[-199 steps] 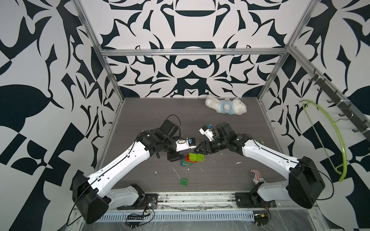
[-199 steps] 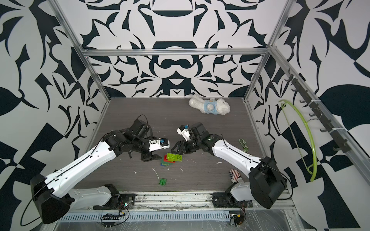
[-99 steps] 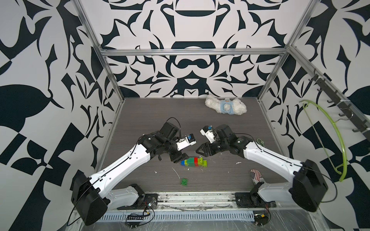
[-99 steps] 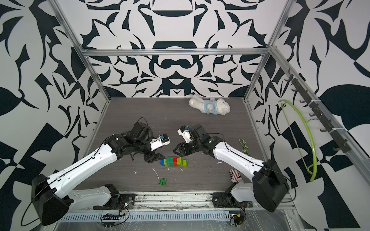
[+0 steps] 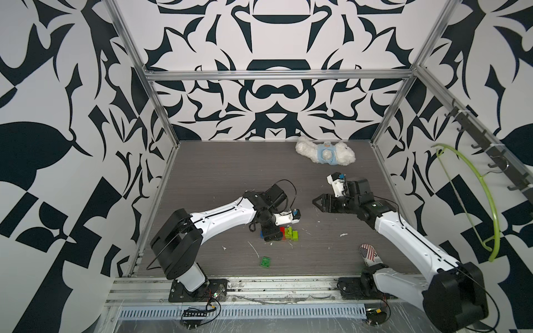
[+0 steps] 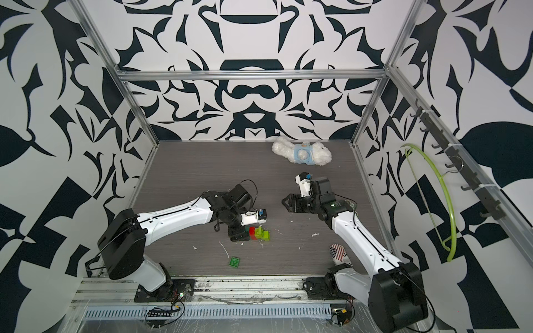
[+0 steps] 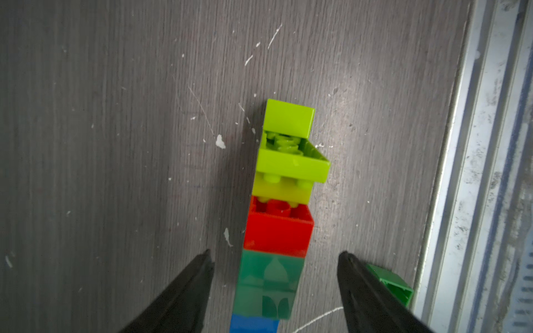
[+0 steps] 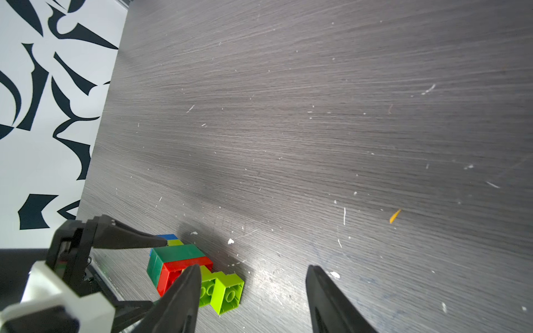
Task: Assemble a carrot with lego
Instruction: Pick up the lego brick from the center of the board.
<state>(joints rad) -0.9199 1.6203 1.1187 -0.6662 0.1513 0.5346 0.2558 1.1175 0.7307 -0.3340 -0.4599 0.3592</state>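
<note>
The red part is below the open fingers, just past the dark green, so the robot's left gripper should next come down onto the red part and close on its sides.
The carrot point(image 5: 286, 233) point(image 6: 257, 233) lies flat on the dark table as one joined row of lego: blue end, lime, dark green, red, then stepped lime bricks. In the left wrist view the carrot point(image 7: 278, 230) runs between the fingers of my left gripper point(image 7: 275, 253), which is open and straddles the dark green part without touching it. From above, the left gripper point(image 5: 271, 237) hides the blue end. My right gripper point(image 5: 317, 201) point(image 8: 253, 268) is open and empty, raised to the right of the carrot point(image 8: 184, 261). A loose dark green brick point(image 5: 265, 262) point(image 7: 392, 284) lies nearer the front.
A white plush toy point(image 5: 324, 154) lies at the back of the table. A flag-patterned object point(image 5: 368, 253) sits by the right arm's base. A lime hoop point(image 5: 476, 184) hangs on the right wall. White specks dot the table.
The carrot, tilted just below the grippers a second ago, now lies on the table. My left gripper opened over it. My right gripper drew away to the right.
</note>
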